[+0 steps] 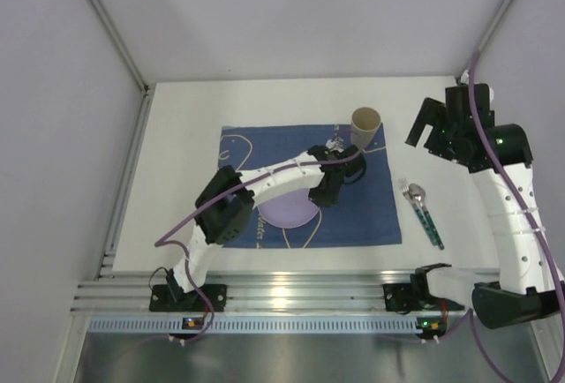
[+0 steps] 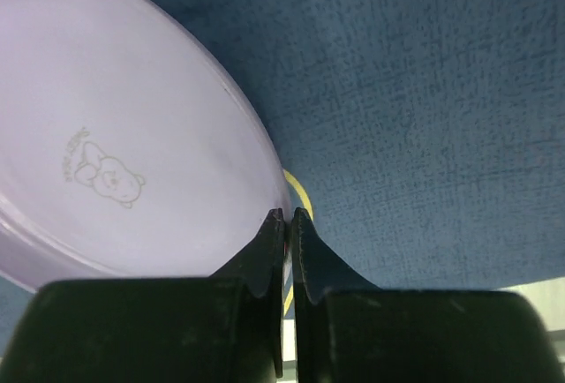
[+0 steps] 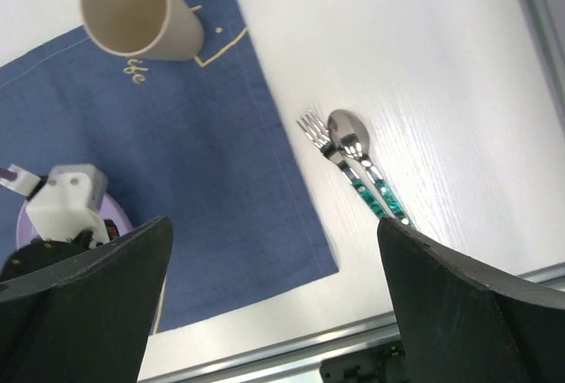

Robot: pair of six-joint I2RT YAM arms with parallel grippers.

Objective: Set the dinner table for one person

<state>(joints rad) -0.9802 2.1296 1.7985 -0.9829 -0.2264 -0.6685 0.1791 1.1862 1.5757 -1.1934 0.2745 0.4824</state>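
Note:
The right gripper's open fingers come down next around the spoon's neck (image 1: 423, 206) (image 3: 366, 162) below, a slim spot between the spoon's wide bowl and green handle.
The white dinner table (image 1: 177, 180) carries a blue placemat (image 1: 371, 198). A lavender plate (image 1: 287, 208) lies on the placemat's near middle; in the left wrist view (image 2: 115, 118) it shows a small bear print. My left gripper (image 1: 328, 191) sits at the plate's right rim, its jaws (image 2: 288, 215) closed on the rim's edge. A beige cup (image 1: 365, 123) stands at the placemat's far right corner. A fork (image 3: 320, 140) and spoon (image 3: 349, 131) with green handles lie side by side on the table, right of the placemat. My right gripper (image 3: 274, 224) is open, empty and high above them.
A silver aluminium rail (image 1: 282, 290) runs along the table's near edge. Grey walls close in the left, back and right sides. Bare white table (image 3: 424, 65) lies right of the cutlery. The left arm stretches diagonally over the placemat (image 3: 221, 136).

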